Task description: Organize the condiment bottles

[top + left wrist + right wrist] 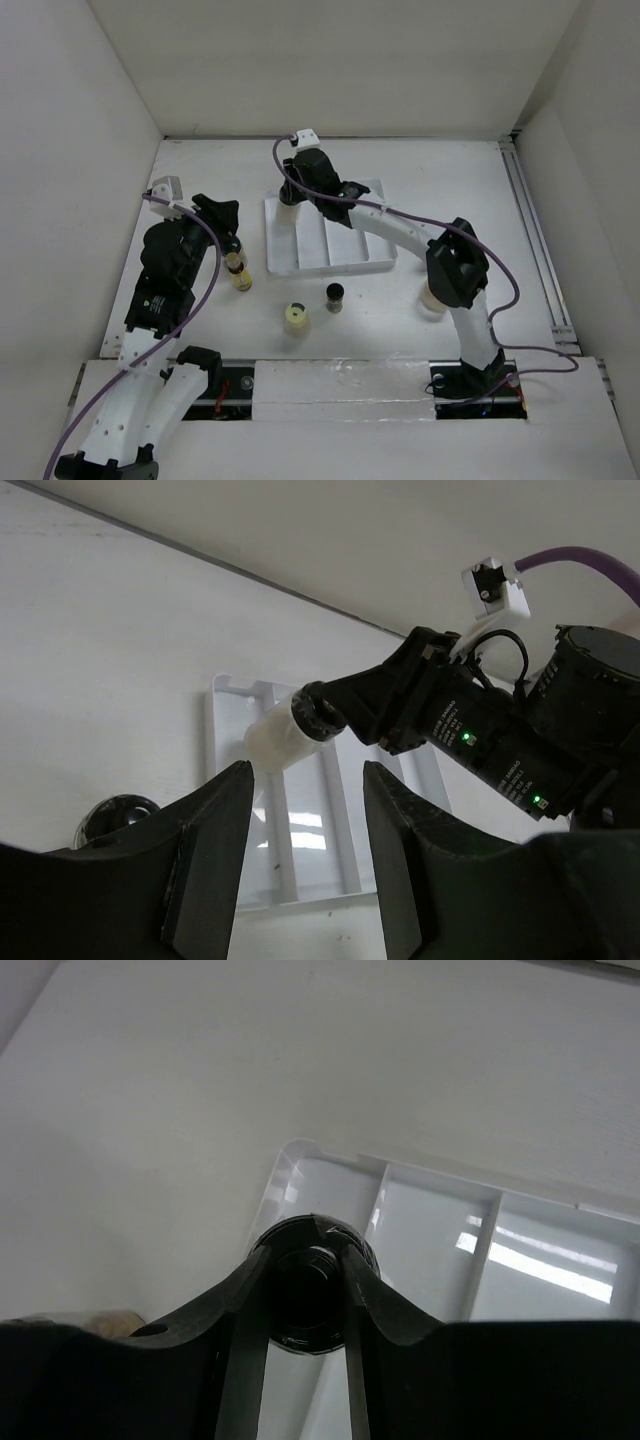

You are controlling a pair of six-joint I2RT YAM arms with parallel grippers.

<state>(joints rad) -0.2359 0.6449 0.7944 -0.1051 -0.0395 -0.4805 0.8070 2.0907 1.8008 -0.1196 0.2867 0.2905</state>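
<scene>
The right gripper shifts down and to the left in the top view to the tray's end compartment's empty far corner (pixel 272 211) (pixel 322 1188) next, lowers the bottle there and releases it.
My right gripper (pixel 296 196) is shut on the black cap (pixel 312 1298) of a white-bodied bottle (pixel 288 213) over the left end of the white divided tray (pixel 345 262). The left wrist view shows this bottle (pixel 280 737) tilted, above the tray's left compartment (pixel 232 702). My left gripper (pixel 226 214) is open and empty, left of the tray. Just below it stand a black-capped bottle (pixel 233 246) and a slim amber yellow-labelled bottle (pixel 240 272). A cream-yellow bottle (pixel 296 318) and a black-capped jar (pixel 334 296) stand in front of the tray.
A pale jar (pixel 431 300) stands partly hidden behind my right arm's elbow. White walls enclose the table on three sides. A rail (pixel 535 240) runs along the right edge. A dark cap (pixel 112 814) shows at the lower left of the left wrist view.
</scene>
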